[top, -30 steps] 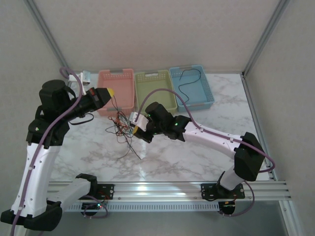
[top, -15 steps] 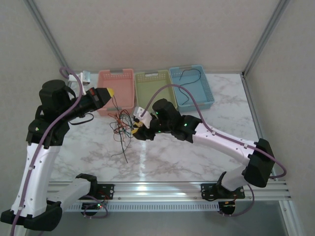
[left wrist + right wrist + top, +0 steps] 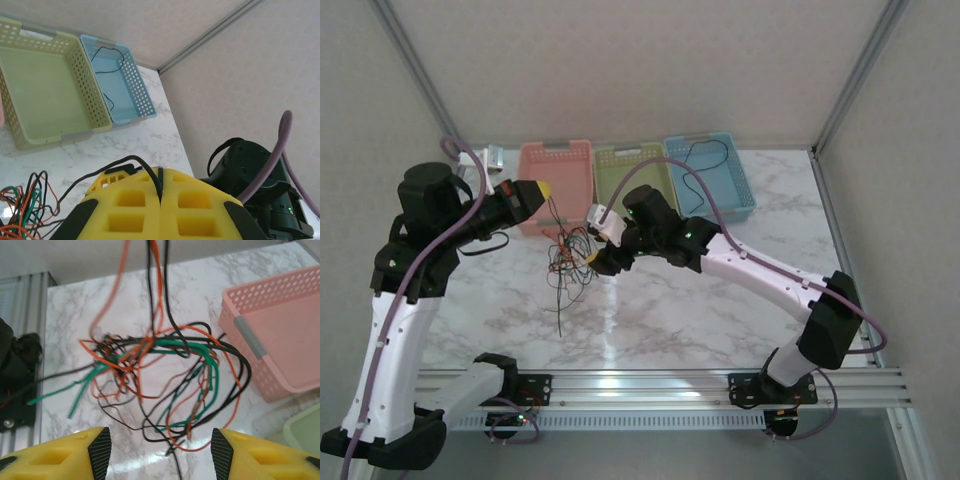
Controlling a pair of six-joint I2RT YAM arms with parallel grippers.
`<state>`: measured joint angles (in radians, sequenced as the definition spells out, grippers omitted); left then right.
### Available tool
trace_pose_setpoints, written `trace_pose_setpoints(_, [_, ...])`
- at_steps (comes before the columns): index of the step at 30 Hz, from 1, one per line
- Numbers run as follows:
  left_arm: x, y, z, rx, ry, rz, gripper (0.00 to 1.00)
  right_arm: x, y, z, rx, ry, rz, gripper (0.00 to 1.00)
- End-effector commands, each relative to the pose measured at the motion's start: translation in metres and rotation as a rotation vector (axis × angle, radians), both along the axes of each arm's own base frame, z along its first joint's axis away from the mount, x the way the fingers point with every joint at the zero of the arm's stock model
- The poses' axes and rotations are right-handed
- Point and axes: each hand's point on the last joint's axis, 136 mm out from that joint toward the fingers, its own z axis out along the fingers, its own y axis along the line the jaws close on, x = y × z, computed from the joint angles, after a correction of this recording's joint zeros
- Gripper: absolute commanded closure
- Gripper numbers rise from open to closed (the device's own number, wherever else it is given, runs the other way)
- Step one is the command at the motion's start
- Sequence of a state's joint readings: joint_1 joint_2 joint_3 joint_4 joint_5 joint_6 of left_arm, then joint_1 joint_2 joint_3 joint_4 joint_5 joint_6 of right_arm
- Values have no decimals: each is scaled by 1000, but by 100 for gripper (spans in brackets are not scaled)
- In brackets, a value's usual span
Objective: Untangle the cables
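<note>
The black cable's other end trails from the tangle (image 3: 165, 380) below. My right gripper will next lower and tilt its open fingers around that end, then close.
The cables (image 3: 570, 255) are a loose tangle of thin black, orange and green wires, partly hanging and partly resting on the marble table in front of the pink basket (image 3: 558, 150). My left gripper (image 3: 542, 188) is raised above the tangle and shut on a black cable (image 3: 145, 167), which is pinched between its yellow fingers (image 3: 125, 205). Strands rise from the tangle (image 3: 165, 380) toward it. My right gripper (image 3: 161, 450) is open, its jaws wide apart, just short of the tangle's near side with nothing between them. In the top view it (image 3: 596, 258) sits right beside the bundle.
Three baskets line the back of the table: pink, green (image 3: 632, 152) and blue (image 3: 740, 180). A single black cable (image 3: 705, 150) lies in the blue basket. The pink basket's corner (image 3: 280, 340) is close to the tangle's right side. Grey walls enclose the table.
My right gripper has opened and moved left and back toward the bundle. The tangle and its trailing strand have swung left. The left arm has held still.
</note>
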<state>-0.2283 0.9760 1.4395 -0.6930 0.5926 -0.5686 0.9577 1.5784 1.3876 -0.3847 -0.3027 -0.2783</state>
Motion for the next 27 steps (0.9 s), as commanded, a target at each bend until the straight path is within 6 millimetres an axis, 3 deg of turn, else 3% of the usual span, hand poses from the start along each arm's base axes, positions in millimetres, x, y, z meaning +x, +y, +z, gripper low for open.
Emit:
trace_pose_setpoints(1, [-10, -2, 16, -3, -52, -26, 100, 4, -7, -36, -144, 11, 6, 45])
trace_pose_setpoints(7, [-12, -3, 15, 3, -49, -34, 100, 8, -5, -67, -225, 53, 9, 62])
trace_pose_setpoints(9, [-12, -2, 14, 4, -48, -33, 100, 7, -3, -67, -222, 63, 16, 71])
trace_pose_setpoints(13, [-13, -2, 12, 12, -48, -31, 100, 3, -2, -53, -180, 54, 27, 99])
trace_pose_setpoints(20, [-9, 2, 3, 41, -38, -9, 100, 0, -7, -31, -126, 18, 20, 100])
trace_pose_setpoints(27, [-7, 13, -9, 102, -38, 48, 100, 11, -20, -11, -76, -53, -57, 100])
